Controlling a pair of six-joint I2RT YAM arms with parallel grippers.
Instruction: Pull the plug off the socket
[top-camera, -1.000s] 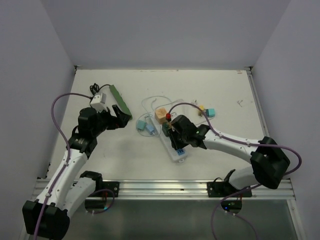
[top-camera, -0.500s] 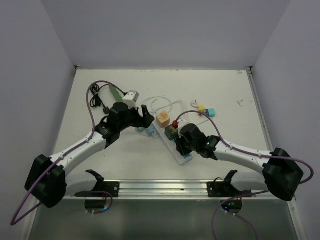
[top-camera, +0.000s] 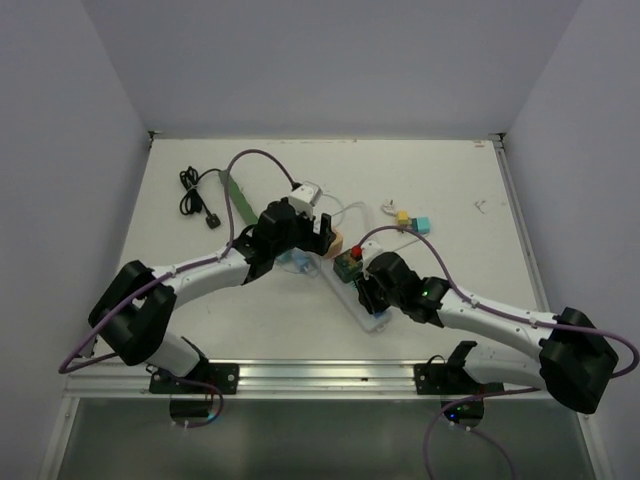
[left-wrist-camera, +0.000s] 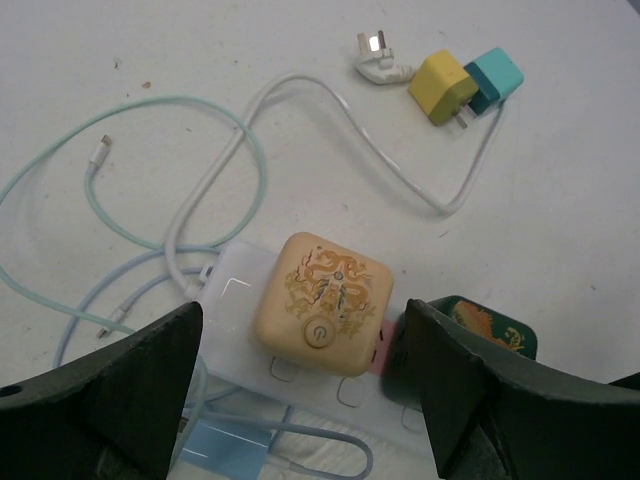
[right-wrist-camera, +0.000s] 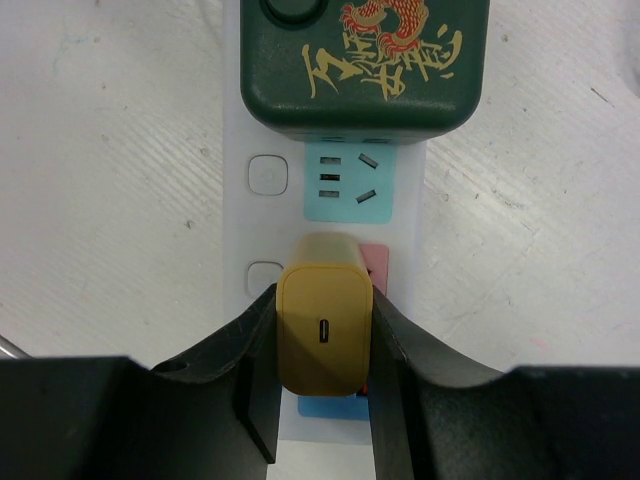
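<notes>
My right gripper should next lift the plug it holds off the power strip (top-camera: 377, 318), carry it outward, lower it and let it go, because there is bare tabletop there by the white cable (top-camera: 386, 235).
A white power strip (top-camera: 377, 318) lies mid-table with several plugs in it. My right gripper (right-wrist-camera: 322, 330) is shut on a mustard-yellow plug (right-wrist-camera: 324, 325), one finger on each side; the plug stands over the strip's (right-wrist-camera: 268, 215) pink socket. A dark green plug (right-wrist-camera: 365, 60) sits two sockets further along. My left gripper (left-wrist-camera: 303, 320) hangs open above a beige dragon-print plug (left-wrist-camera: 322, 303) at the strip's (left-wrist-camera: 232, 300) far end, its fingers (left-wrist-camera: 130, 380) apart on both sides and touching nothing. In the top view both grippers, left (top-camera: 318, 232) and right (top-camera: 372, 295), hover over the strip.
Loose yellow (left-wrist-camera: 445, 85) and teal (left-wrist-camera: 495, 75) adapters and a white plug (left-wrist-camera: 380, 62) lie beyond the strip. White and mint cables (left-wrist-camera: 130, 110) loop around its far end, with a light blue adapter (left-wrist-camera: 225, 450) beside it. A black cable (top-camera: 195, 195) and green bar (top-camera: 236, 195) lie far left.
My left arm has swung right, from the green bar at the left to above the strip's beige plug. My right gripper has shifted slightly nearer and rightward, still on the yellow plug.
</notes>
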